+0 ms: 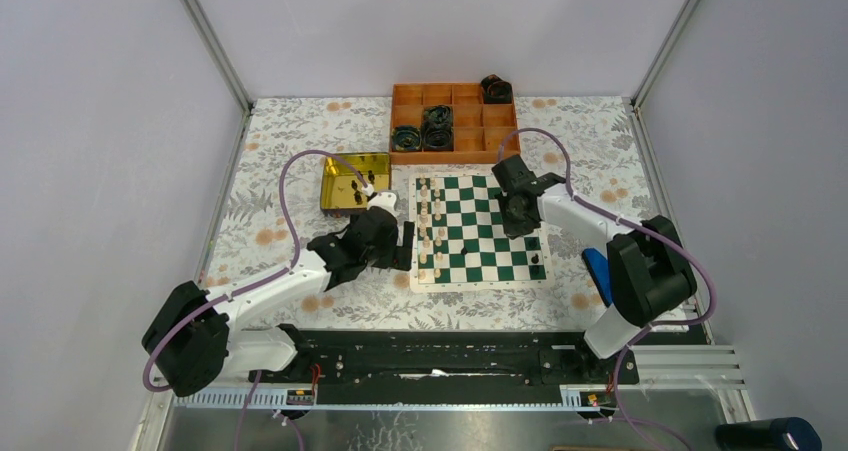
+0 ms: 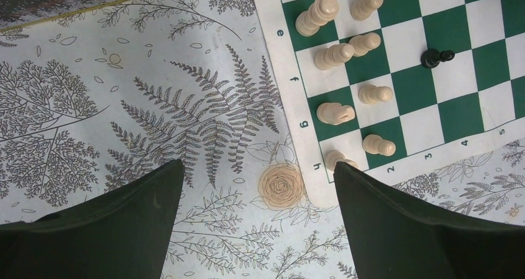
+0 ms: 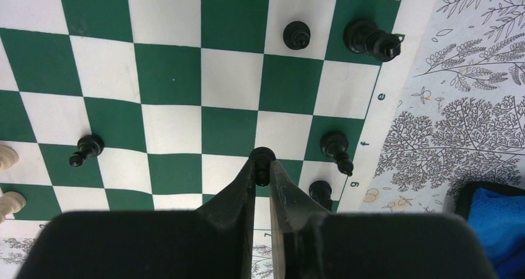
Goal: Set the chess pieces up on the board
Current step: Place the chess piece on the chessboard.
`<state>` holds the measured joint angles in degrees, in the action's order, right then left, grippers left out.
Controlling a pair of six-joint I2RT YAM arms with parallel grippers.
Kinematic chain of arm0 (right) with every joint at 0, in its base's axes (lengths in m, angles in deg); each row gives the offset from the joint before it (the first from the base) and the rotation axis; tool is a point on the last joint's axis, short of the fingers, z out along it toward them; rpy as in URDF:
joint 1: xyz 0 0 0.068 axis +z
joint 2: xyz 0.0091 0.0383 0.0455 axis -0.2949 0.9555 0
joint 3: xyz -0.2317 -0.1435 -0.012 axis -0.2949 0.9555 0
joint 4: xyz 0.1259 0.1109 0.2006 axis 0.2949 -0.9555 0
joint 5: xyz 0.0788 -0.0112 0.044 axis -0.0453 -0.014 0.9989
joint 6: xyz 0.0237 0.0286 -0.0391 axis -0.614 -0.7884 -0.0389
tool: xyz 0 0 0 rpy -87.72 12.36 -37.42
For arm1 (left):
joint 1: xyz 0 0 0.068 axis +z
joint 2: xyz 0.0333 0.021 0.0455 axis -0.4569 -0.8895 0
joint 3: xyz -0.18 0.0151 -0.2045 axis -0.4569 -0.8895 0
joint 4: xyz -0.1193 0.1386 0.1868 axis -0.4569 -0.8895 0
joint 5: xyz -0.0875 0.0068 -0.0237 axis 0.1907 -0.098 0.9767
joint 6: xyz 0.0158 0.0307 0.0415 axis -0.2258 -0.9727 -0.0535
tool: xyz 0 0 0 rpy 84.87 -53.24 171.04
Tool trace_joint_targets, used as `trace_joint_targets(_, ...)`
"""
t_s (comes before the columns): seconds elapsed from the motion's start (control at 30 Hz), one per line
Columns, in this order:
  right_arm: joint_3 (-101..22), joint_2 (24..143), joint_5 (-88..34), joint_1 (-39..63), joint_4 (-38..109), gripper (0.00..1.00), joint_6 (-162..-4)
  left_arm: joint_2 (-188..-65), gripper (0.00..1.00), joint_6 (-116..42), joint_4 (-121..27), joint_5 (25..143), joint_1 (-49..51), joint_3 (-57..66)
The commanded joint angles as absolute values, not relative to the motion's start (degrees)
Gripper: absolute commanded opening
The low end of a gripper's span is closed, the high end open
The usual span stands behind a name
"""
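The green square beside the far black pawn is empty, so my right gripper should move outward and down next to release the black piece there.
The green and white board lies mid-table. Cream chess pieces stand in two files along its left side, also in the left wrist view. A few black pieces stand near the right edge, and one black pawn stands further in. My right gripper is shut on a small black piece over a green square near the g mark. Whether that piece touches the board I cannot tell. My left gripper is open and holds nothing, over the floral cloth just off the board's near left corner.
An orange compartment tray with dark cable rolls stands behind the board. A shiny yellow tin holding a few chess pieces sits at the back left. A blue object lies right of the board, by the right arm.
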<state>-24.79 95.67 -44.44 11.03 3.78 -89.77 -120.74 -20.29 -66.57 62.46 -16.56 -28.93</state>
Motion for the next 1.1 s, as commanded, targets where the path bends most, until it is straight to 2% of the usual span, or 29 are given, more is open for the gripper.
trace_joint_targets(0.0, -26.01, 97.01, -44.64, 9.72, 5.15, 0.12, -88.51, -119.76, 0.99, -21.05, -66.90, 60.76, -17.19, -27.13)
trace_joint_targets(1.07, -32.24, 105.75, -41.02, 5.44, 7.00, 0.12, -85.31, -121.60, 0.99, -20.88, -67.24, 59.81, -17.45, -27.00)
